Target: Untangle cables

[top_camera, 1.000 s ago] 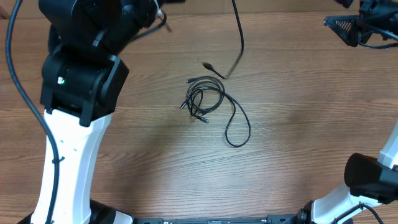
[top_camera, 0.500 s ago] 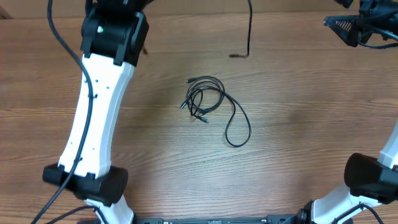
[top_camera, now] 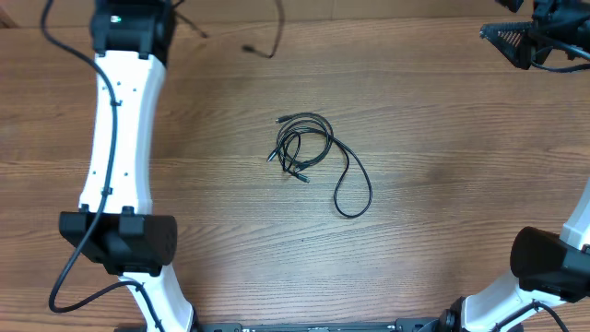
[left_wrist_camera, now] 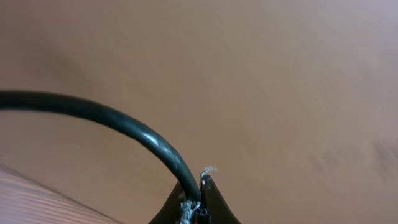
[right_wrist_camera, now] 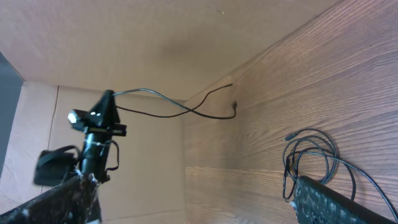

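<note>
My left gripper should next go down and to the left in the overhead view. It should let go of the cable on the bare far corner of the tabletop, away from the bundle.
A coiled bundle of thin black cables (top_camera: 302,148) lies mid-table, with one long loop (top_camera: 352,195) trailing to the front right. It also shows in the right wrist view (right_wrist_camera: 314,155). My left gripper (left_wrist_camera: 200,196) is shut on one separate black cable (left_wrist_camera: 149,140) and holds it raised at the table's far left. In the right wrist view this gripper (right_wrist_camera: 107,94) holds the cable (right_wrist_camera: 180,107) with both ends hanging free. In the overhead view the cable's plug end (top_camera: 249,48) hangs near the far edge. My right gripper (top_camera: 505,39) is open and empty at the far right, its jaws (right_wrist_camera: 189,186) well apart.
The left arm's white link (top_camera: 120,138) stretches over the table's left side. A brown cardboard wall (right_wrist_camera: 124,37) stands along the far edge. The right arm's base (top_camera: 553,263) sits at the front right.
My left arm has swung left and toward the far edge, carrying the held cable away from the bundle. The bundle and the right arm have not moved.
</note>
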Controlling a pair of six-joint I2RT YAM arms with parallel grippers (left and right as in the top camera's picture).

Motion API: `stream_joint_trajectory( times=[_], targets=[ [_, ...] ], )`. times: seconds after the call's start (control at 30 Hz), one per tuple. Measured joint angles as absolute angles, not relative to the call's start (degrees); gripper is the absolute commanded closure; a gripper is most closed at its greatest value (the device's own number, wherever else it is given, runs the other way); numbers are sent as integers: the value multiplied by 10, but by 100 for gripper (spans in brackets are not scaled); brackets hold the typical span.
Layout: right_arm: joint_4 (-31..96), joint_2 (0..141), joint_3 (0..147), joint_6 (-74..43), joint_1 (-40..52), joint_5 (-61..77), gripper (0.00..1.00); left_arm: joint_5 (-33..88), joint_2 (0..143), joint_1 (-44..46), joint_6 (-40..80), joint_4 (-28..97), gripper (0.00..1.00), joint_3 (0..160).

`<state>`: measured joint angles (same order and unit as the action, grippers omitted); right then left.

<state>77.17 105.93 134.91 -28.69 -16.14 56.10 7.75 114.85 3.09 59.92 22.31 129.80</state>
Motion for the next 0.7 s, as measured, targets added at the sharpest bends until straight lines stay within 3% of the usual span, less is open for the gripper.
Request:
stream_joint_trajectory(
  times=[0.23,0.37,0.47,0.53,0.57,0.67,0.7],
  targets=[
    [772,1059,1349,-287,-161,561,0,40,1200,-83,587,258,96,1298],
    [772,1059,1349,-287,-161,561,0,45,1242,-157,520,294,88,1298],
    [772,1059,1349,-287,-161,561,0,48,1270,-208,448,351,63,1298],
    [772,1059,1349,-287,-161,561,0,50,1290,-241,388,395,41,1298],
    [772,1059,1349,-287,-161,561,0,50,1299,-256,361,416,35,1298],
    [772,1059,1349,-287,-161,561,0,52,1322,-295,284,472,34,1298],
    [772,1059,1349,-287,-161,561,0,58,1327,-305,259,487,30,1298]
  ],
)
